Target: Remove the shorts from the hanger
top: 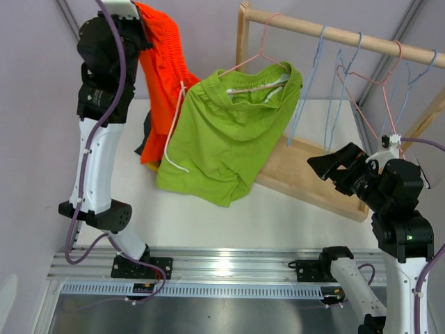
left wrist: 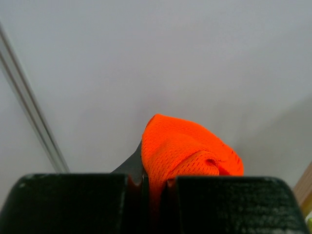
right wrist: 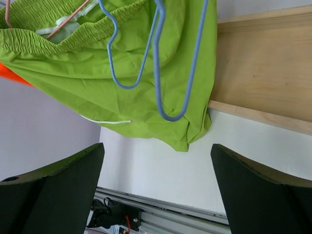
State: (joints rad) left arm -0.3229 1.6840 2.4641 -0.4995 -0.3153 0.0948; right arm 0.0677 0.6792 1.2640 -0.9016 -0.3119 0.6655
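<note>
The left gripper lowers the orange shorts next, shifting toward the green shorts, and only then opens, to get them onto the dark garment [top: 144,138].
My left gripper [top: 141,15] is raised high at the top left and is shut on the bright orange shorts [top: 163,76], which hang down from it with a white drawstring. In the left wrist view the orange mesh [left wrist: 187,151] is pinched between the closed jaws of the left gripper [left wrist: 156,183]. The lime green shorts [top: 229,132] hang on a pink hanger [top: 259,56] on the wooden rail; they also show in the right wrist view [right wrist: 97,63]. My right gripper [top: 328,167] is open and empty, to the right of the green shorts, and shows in its own view [right wrist: 156,190]. A dark garment [top: 144,138] lies on the table behind the orange shorts.
A wooden rack, with rail [top: 361,40] and base board [top: 313,177], stands at the back. Empty blue hangers [top: 314,76] and a pink hanger [top: 368,87] hang on the rail; blue hangers [right wrist: 158,63] hang before the green shorts. A metal rail [top: 229,268] runs along the near edge.
</note>
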